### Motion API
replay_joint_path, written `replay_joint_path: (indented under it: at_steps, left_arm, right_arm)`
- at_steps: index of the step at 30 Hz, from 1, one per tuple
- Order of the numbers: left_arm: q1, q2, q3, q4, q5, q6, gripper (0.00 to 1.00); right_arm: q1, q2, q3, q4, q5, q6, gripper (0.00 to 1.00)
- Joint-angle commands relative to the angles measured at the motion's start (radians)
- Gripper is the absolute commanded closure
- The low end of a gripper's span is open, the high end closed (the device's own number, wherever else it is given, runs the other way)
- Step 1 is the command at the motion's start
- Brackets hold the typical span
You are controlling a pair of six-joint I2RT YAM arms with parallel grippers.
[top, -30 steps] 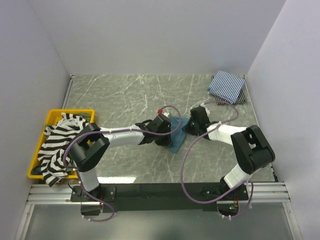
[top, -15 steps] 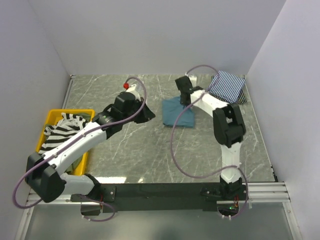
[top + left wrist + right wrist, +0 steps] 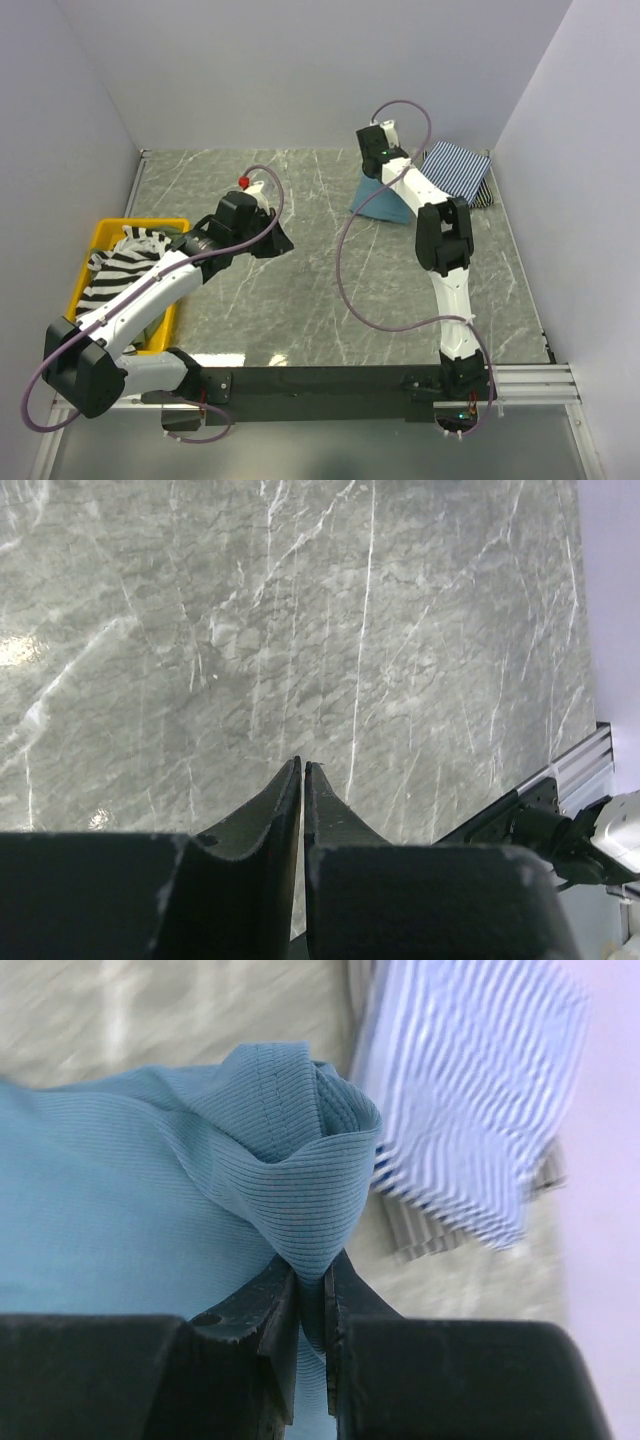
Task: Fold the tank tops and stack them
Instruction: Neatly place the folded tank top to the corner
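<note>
The right gripper carries the folded teal tank top across the folded navy-white pinstriped tank top (image 3: 456, 170) (image 3: 464, 1092) toward the side next.
My right gripper (image 3: 378, 172) is shut on the folded teal-blue tank top (image 3: 382, 203), holding it lifted at the far right of the table; in the right wrist view the teal cloth (image 3: 290, 1180) bunches up between the gripper (image 3: 314, 1268). The folded navy-white pinstriped tank top (image 3: 453, 172) lies just right of it, also in the right wrist view (image 3: 470, 1100). My left gripper (image 3: 283, 240) is shut and empty over bare table; its wrist view (image 3: 302, 768) shows marble, a bit of wall, the metal rail and an arm's base. The black-and-white striped tank top (image 3: 112, 283) lies in the yellow bin. A bit of olive-green cloth (image 3: 158, 320) shows in the bin under it.
The yellow plastic bin (image 3: 150, 226) stands at the left edge of the grey marble table (image 3: 300, 290). White walls close the back and both sides. A metal rail (image 3: 520, 380) runs along the near edge.
My right gripper has carried the teal-blue top from the table's middle to the far right beside the pinstriped top. My left arm let go and drew back to the left.
</note>
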Motion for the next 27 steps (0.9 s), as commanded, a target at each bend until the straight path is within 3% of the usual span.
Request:
replay_joint_path:
  at_steps: [1,12,27]
  left_arm:
    - [0.007,0.005,-0.005,0.021,0.045,0.052,0.89]
    - [0.007,0.012,-0.031,0.034,0.057,0.047,0.89]
    - [0.007,0.021,-0.046,0.042,0.077,0.045,0.89]
  right_arm:
    - [-0.025,-0.012,0.070,0.074,0.125,-0.169,1.00]
    - [-0.064,-0.013,0.073,0.239,0.160,-0.370,1.00]
    - [-0.156,-0.082,0.088,0.271,0.053,-0.367,1.00]
